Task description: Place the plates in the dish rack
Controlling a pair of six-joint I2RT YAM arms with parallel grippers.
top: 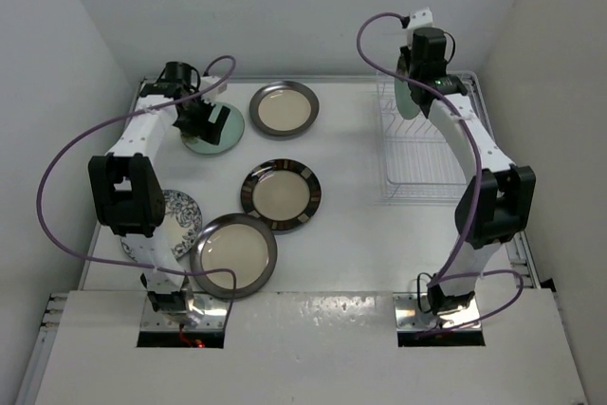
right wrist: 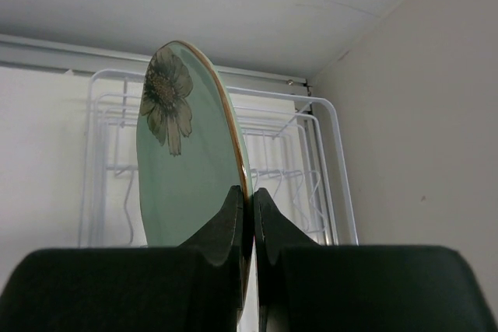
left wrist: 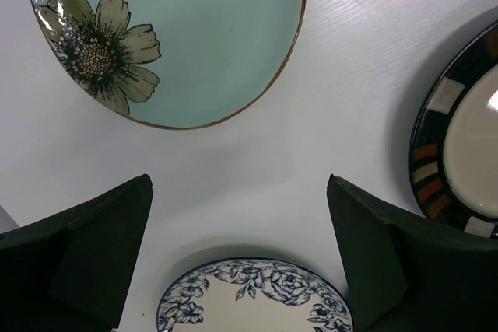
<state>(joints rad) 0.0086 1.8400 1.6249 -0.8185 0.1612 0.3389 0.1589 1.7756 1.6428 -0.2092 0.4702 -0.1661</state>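
My right gripper holds the upright mint-green plate by its rim above the rack's wires and should next lower it toward the rack's side nearest the flat plates, then let go of the plate's rim.
My right gripper [right wrist: 251, 192] is shut on the rim of a mint-green plate [right wrist: 183, 169] with a dark flower, holding it upright on edge. It hangs over the far end of the white wire dish rack [top: 422, 163], and the rack's tines [right wrist: 299, 180] show behind it. My left gripper [top: 204, 120] is open and holds nothing, raised by a second mint-green flower plate [left wrist: 179, 36] lying flat at the back left. From the left wrist, its fingers [left wrist: 101, 246] frame bare table, with a blue floral plate [left wrist: 253, 297] below.
Lying flat on the table are a cream plate with a dark grey rim [top: 284, 108], a brown-patterned one [top: 281, 195], another grey-rimmed one [top: 234, 255] and the blue floral plate [top: 180, 217], partly under the left arm. White walls enclose the table on three sides.
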